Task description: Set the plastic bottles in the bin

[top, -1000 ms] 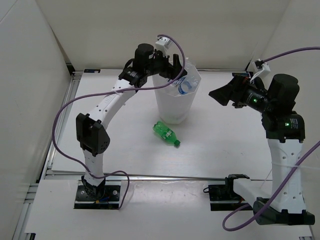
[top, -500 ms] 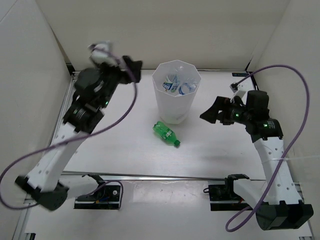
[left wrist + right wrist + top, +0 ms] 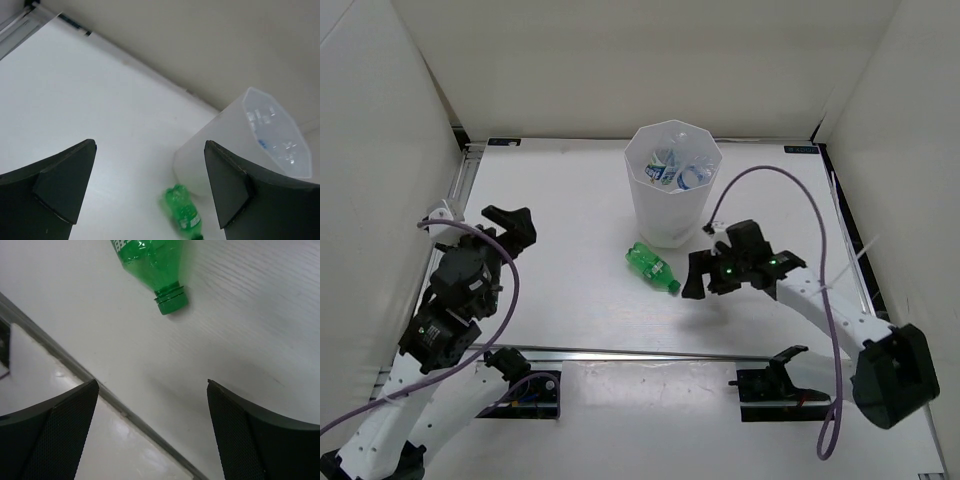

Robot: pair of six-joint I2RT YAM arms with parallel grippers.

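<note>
I should next move my right gripper to the left in the top view, past the green bottle's cap and down around its label [image 3: 659, 272] [image 3: 137, 249], because the cap is nearest.
The white many-sided bin [image 3: 670, 205] stands upright at the table's back middle, with several clear blue-labelled bottles [image 3: 675, 170] inside. A green bottle [image 3: 653, 267] lies on its side on the table just in front of the bin, cap toward the right. It also shows in the left wrist view [image 3: 183, 213] and the right wrist view [image 3: 149, 262]. My right gripper [image 3: 695, 278] is open and empty, low over the table just right of the green bottle's cap. My left gripper [image 3: 512, 226] is open and empty at the left side, far from the bin [image 3: 250, 145].
White walls enclose the table on the left, back and right. A metal rail [image 3: 650, 352] runs along the table's front edge, also in the right wrist view [image 3: 100, 390]. The arm bases sit below it.
My left arm has swung from over the bin's rim out to the left. My right arm has come down and left toward the green bottle. Bottles now lie in the bin.
</note>
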